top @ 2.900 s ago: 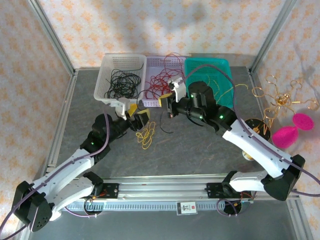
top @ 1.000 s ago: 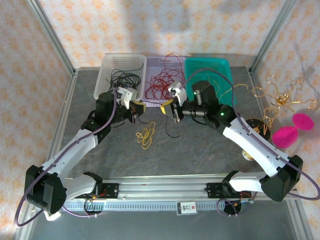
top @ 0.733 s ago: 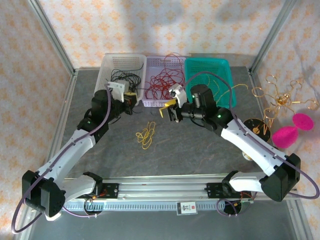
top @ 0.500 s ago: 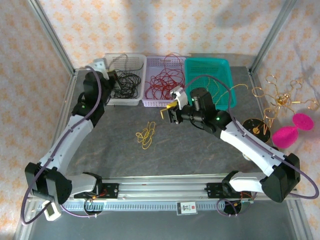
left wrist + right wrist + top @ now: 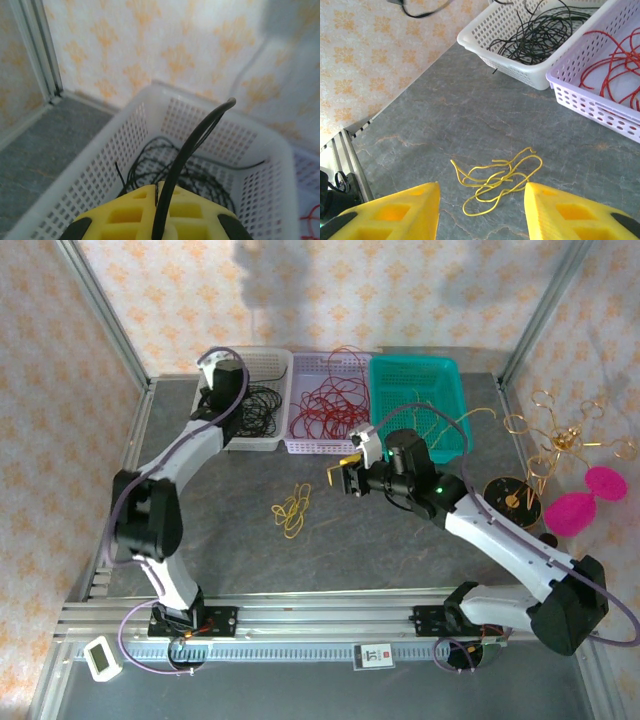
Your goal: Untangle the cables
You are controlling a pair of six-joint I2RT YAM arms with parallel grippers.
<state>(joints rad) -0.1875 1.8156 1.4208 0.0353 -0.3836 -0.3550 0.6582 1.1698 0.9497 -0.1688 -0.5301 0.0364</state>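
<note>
My left gripper holds a black cable. It will lower toward the coiled black cables in the white basket [image 5: 100, 165] and let go of the cable there, since that basket holds the black ones.
A small tangle of yellow cables [image 5: 291, 510] lies loose on the grey table [image 5: 250, 550]. In the right wrist view my right gripper [image 5: 482, 192] is open, hanging above the table just short of the yellow cables [image 5: 495, 177], with nothing between its fingers. From above, the right gripper [image 5: 345, 468] is to the right of that tangle. My left gripper [image 5: 160, 192] is shut on a black cable [image 5: 192, 145] that arcs up from its yellow fingers, held over the white basket [image 5: 100, 165]. In the top view the left gripper [image 5: 218, 375] is raised at that basket's far left corner.
Three baskets stand in a row at the back: the white basket [image 5: 212, 430] with black cables [image 5: 255, 408], a purple basket [image 5: 300, 445] with red cables [image 5: 330, 405], and a teal basket [image 5: 390, 375] with yellow cables. A gold wire ornament [image 5: 555, 440] and pink pieces [image 5: 585, 500] sit at the right.
The left arm has swung from the table's middle up and back to the white basket, carrying the black cable. The right gripper has opened and drawn slightly toward the near right.
</note>
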